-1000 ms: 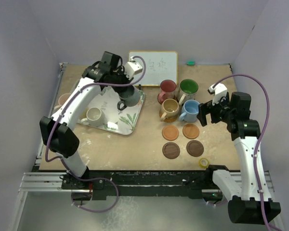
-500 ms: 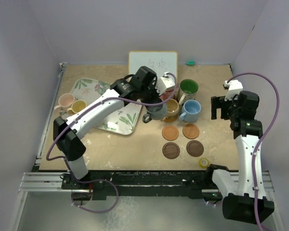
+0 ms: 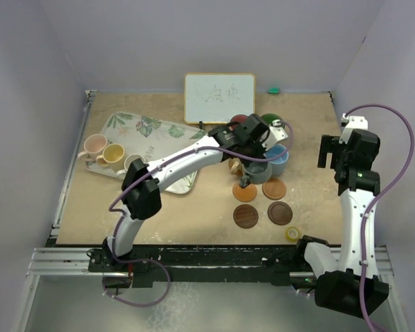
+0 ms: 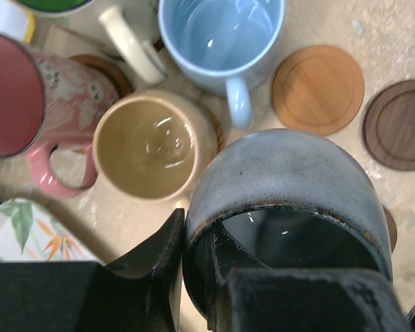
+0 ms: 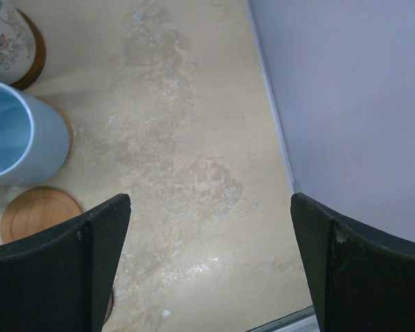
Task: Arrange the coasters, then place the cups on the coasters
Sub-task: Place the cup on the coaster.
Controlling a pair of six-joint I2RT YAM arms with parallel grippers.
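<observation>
The bare second orange coaster (image 3: 274,189) (image 4: 318,90) lies below on the right side in the top view. My left gripper should move to that side next and bring the grey cup down.
My left gripper (image 4: 190,266) is shut on the rim of the grey cup (image 4: 290,187), one finger inside and one outside. In the top view the grey cup (image 3: 257,170) hangs just behind the left orange coaster (image 3: 245,192). A second orange coaster (image 3: 274,188) and two dark brown coasters (image 3: 245,216) (image 3: 280,213) lie bare. The red cup (image 4: 28,90), tan cup (image 4: 152,142), blue cup (image 4: 221,34) and green cup (image 3: 270,122) stand close together behind. The pink cup (image 3: 93,145), yellow cup (image 3: 113,153) and white cup (image 3: 133,164) are on the tray (image 3: 155,129). Over bare table at the right, my right gripper (image 5: 211,256) is open.
A whiteboard (image 3: 219,97) leans at the back wall, with a small green object (image 3: 273,89) to its right. A yellow tape roll (image 3: 292,234) lies near the front edge. The right side wall (image 5: 346,104) stands close to my right gripper.
My left arm has carried the grey cup from the tray rightward to the coasters. The right arm has drawn back toward the right wall, jaws still open.
</observation>
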